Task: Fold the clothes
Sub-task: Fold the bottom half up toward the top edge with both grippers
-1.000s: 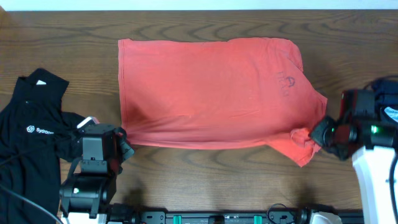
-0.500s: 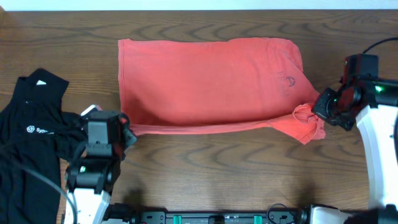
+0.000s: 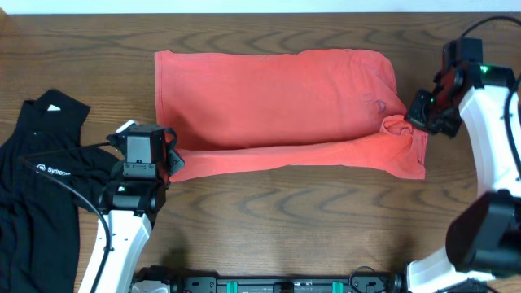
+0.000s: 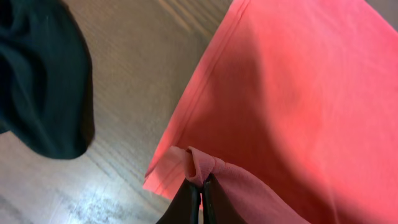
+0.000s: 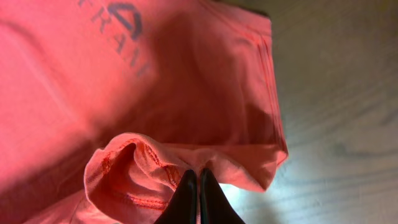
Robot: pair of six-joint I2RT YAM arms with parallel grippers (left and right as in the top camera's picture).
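Note:
I should next lower my left gripper outward onto the side edge of the coral-red shirt by the black shirt and let go, because the hem it holds is raised and flat cloth lies outward of it.
The coral-red T-shirt (image 3: 277, 98) lies spread across the middle of the table, its near edge lifted and folded over toward the far side. My left gripper (image 3: 168, 163) is shut on the shirt's near left hem corner (image 4: 200, 169). My right gripper (image 3: 411, 120) is shut on a bunched fold at the shirt's near right end (image 5: 186, 163), beside faint dark lettering (image 5: 121, 25). The black collared shirt (image 3: 41, 171) with a small white logo lies crumpled at the left edge; it also shows in the left wrist view (image 4: 40, 74).
The wooden table (image 3: 269, 236) shows bare wood along the front and on the right (image 5: 348, 93). A black rail with green fittings (image 3: 285, 285) runs along the near edge. A black cable (image 3: 69, 191) crosses the black shirt.
Both grippers have moved toward the far side, carrying the shirt's near edge up and over the body. The folded strip now lies further back than half a second ago.

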